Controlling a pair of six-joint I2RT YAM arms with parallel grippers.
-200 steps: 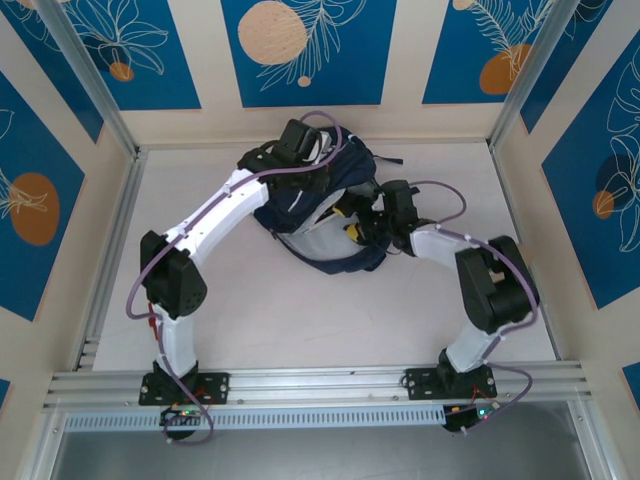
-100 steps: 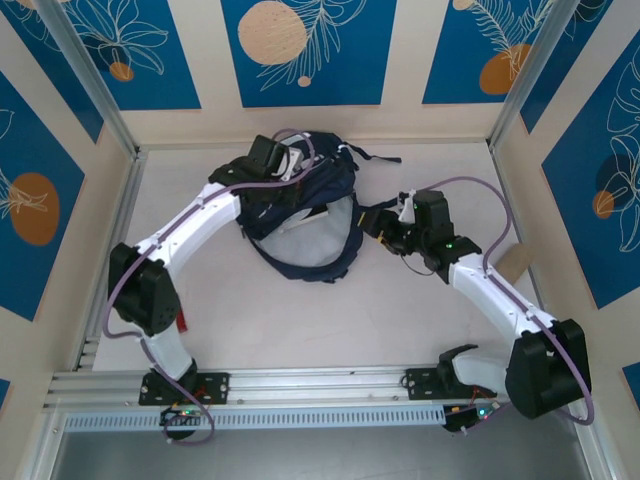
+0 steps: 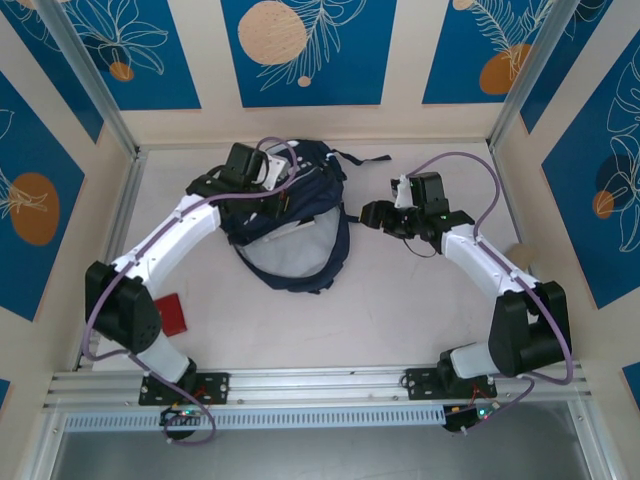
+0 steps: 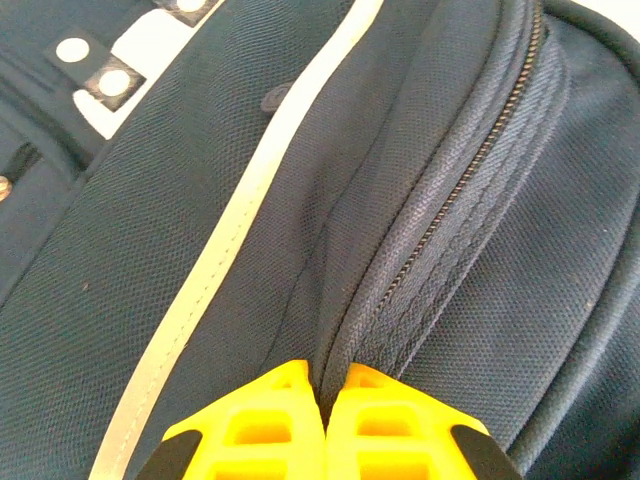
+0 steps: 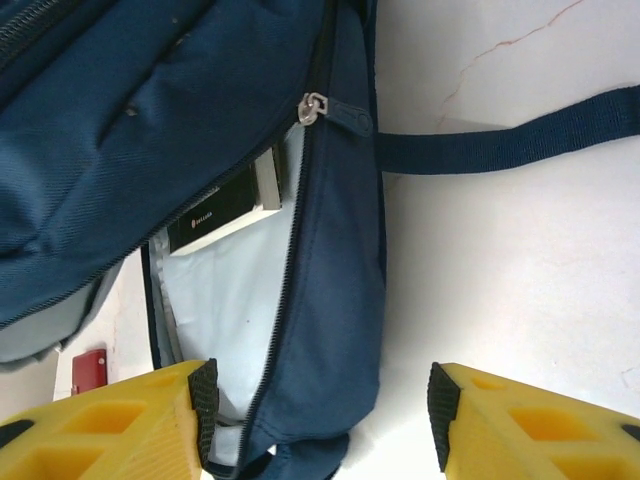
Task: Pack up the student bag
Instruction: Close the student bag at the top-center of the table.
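Observation:
The fold goes outward next with my left gripper toward the bag's strap end, which lies outward of the gripper, and gets released, since the opening gapes.
The student bag [image 3: 315, 185] lies at the back middle of the table, dark navy, its main flap unzipped and its pale lining [image 3: 290, 250] facing up. My left gripper [image 3: 283, 203] is on the bag's top, shut on a fold of navy fabric beside the zipper [image 4: 470, 180]; its yellow fingers [image 4: 265, 425] pinch that fold. The white stripe [image 4: 240, 220] runs past on the left. My right gripper [image 3: 368, 214] is open just right of the bag, its jaws either side of the flap's edge [image 5: 335, 300] without touching. A dark book [image 5: 225, 210] lies inside the opening, below the zipper pull [image 5: 312, 107].
A small red object [image 3: 168, 312] lies on the table at the left, near the left arm's elbow. A navy strap [image 5: 500, 140] trails from the bag across the white tabletop [image 3: 420, 300]. Walls close the table at the back and both sides.
The left arm has pulled the bag left and toward the front. The right gripper has come out of the bag's opening and moved right and back. The red object has come further into sight.

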